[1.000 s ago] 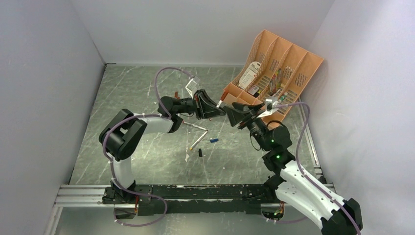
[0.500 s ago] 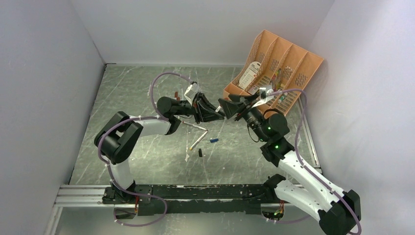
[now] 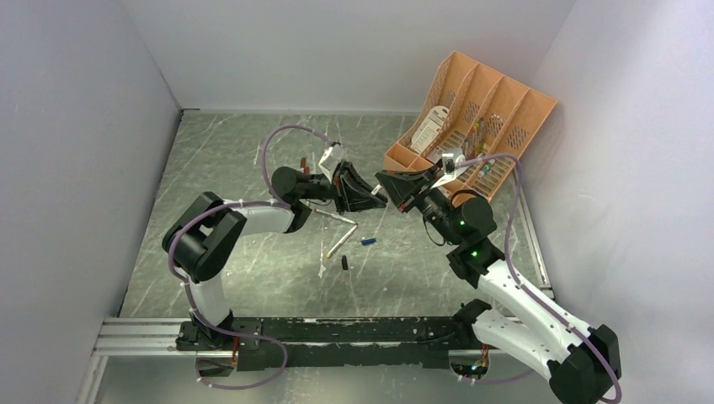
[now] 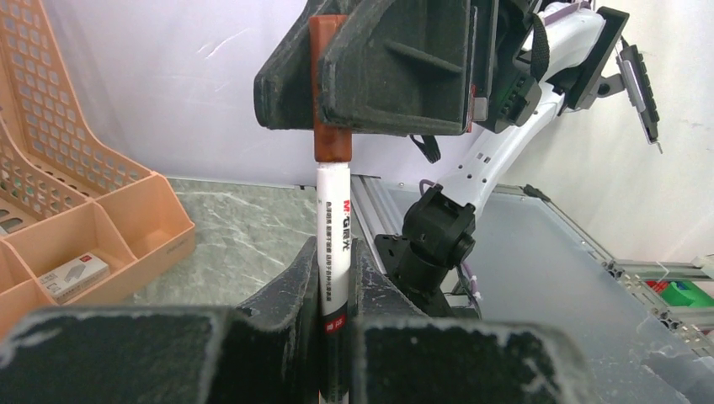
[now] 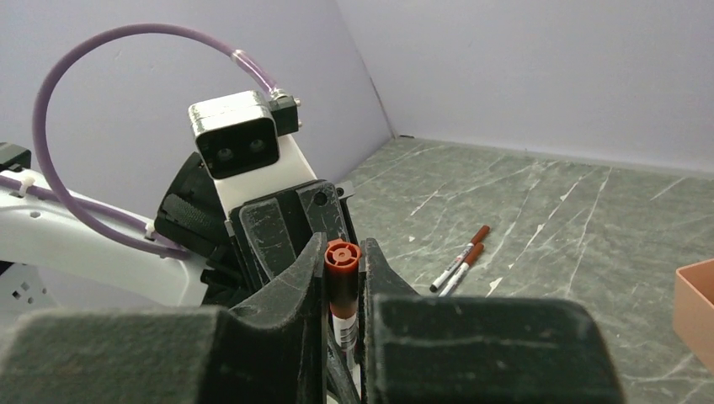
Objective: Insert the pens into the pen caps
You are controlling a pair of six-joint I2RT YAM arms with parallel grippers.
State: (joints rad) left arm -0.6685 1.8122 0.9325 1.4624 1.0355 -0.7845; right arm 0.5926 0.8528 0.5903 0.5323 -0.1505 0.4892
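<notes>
The pen is capped, so my left gripper should next swing left in the top view, tilt down and release it on the tabletop beside the red-capped pens.
My left gripper (image 4: 334, 252) is shut on the barrel of a white pen (image 4: 333, 210), which stands upright between its fingers. A red-brown pen cap (image 4: 329, 143) sits on the pen's top end, and my right gripper (image 5: 343, 252) is shut on that cap (image 5: 342, 268). In the top view the two grippers (image 3: 364, 195) (image 3: 390, 187) meet tip to tip above the table. Two more pens (image 3: 338, 242) lie on the floor below them, with a blue cap (image 3: 368, 241) and a dark cap (image 3: 344, 263) nearby.
The orange slotted organizer tray (image 3: 497, 105) leans at the back right, close behind my right gripper. Two red-capped pens (image 5: 461, 257) lie side by side on the marble-patterned table. White walls enclose the left, back and right sides.
My right gripper moved left to the left gripper's pen and went from open to shut on the red-brown cap. The left gripper kept its hold and barely moved.
</notes>
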